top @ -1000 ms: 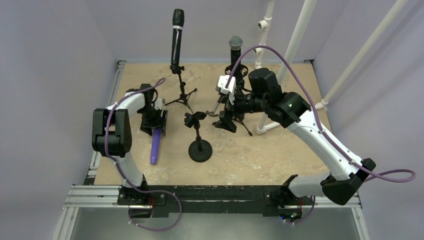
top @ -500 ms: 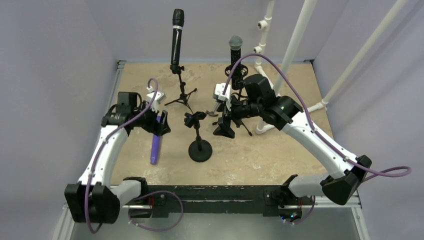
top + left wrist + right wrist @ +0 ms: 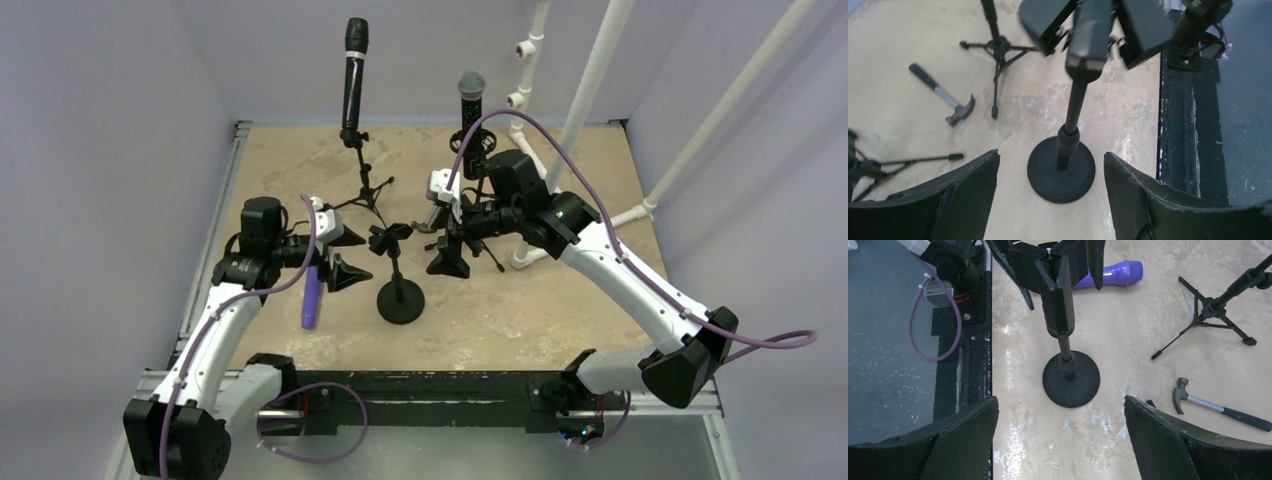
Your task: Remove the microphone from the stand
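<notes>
I will move my left gripper to the right in the top view next, onto the stand's pole just beneath the clip (image 3: 1078,92), because the stand's slim pole is bare.
A purple microphone (image 3: 311,296) lies flat on the table left of the round-base stand (image 3: 400,300), whose clip (image 3: 388,238) is empty. My left gripper (image 3: 342,255) is open and empty, just left of the clip and above the purple microphone's far end. In the left wrist view the stand base (image 3: 1061,170) sits between the open fingers (image 3: 963,195). My right gripper (image 3: 447,248) is open and empty, right of the clip. The right wrist view shows the stand (image 3: 1071,379), clip (image 3: 1058,285) and purple microphone (image 3: 1113,274).
A black microphone (image 3: 354,75) stands upright on a tripod (image 3: 365,195) at the back. A silver-grille microphone (image 3: 470,95) sits on a second stand behind my right arm. A hammer (image 3: 1218,407) lies by the tripods. White pipes (image 3: 590,80) rise at the right.
My left arm has swung away from the purple microphone, which stays on the table, and its open gripper now faces the stand's clip. My right gripper shifted slightly.
</notes>
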Available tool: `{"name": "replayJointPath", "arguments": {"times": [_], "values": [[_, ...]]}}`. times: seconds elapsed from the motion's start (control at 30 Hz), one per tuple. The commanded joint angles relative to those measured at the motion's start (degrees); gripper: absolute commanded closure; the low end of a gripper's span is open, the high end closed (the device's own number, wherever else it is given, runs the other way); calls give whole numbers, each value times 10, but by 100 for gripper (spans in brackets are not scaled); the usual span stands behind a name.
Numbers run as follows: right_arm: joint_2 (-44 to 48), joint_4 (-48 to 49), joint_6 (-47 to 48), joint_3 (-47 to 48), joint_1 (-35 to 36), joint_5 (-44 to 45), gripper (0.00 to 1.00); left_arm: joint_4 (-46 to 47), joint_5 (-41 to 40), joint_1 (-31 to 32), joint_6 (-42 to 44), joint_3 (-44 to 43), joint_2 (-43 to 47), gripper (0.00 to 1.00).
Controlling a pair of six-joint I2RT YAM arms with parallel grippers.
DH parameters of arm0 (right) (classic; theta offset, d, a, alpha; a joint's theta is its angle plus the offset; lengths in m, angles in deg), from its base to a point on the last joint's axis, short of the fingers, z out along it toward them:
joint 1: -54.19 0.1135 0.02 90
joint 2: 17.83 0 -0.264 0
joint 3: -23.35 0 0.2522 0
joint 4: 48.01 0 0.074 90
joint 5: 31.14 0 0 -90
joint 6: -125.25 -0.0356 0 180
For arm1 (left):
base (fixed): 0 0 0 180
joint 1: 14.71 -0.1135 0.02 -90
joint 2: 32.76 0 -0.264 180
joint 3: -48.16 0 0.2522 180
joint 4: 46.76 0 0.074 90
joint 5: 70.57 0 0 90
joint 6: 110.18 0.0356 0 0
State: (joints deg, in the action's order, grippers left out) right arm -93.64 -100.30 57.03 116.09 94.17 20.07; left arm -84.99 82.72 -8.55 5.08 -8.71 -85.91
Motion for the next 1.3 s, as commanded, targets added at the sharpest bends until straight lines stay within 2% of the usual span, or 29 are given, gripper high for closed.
{"name": "replayJointPath", "arguments": {"times": [0.0, 0.2, 0.4, 0.57, 0.67, 0.83, 1.0, 1.27], "values": [[5, 5, 14, -3, -13, -21, 7, 101, 89, 36, 38, 2, -16, 26], [3, 6, 17, -11, -32, -26, 8, 221, 91, 81, 2, 31, -35, 28], [-5, 2, 20, -9, -45, -42, 8, 372, 59, 127, -60, 59, -70, 35], [-4, 1, 19, -13, -50, -45, 8, 436, 51, 142, -99, 66, -103, 47], [-3, 4, 19, -18, -54, -44, 8, 477, 52, 145, -132, 71, -120, 62], [-4, 3, 18, -25, -57, -36, 8, 487, 62, 145, -159, 66, -128, 100], [-5, 5, 18, -21, -58, -30, 8, 478, 67, 145, -206, 36, -110, 100], [-8, 16, -2, -6, -57, -61, 8, 509, 37, 143, -427, -81, -91, 100]]}}
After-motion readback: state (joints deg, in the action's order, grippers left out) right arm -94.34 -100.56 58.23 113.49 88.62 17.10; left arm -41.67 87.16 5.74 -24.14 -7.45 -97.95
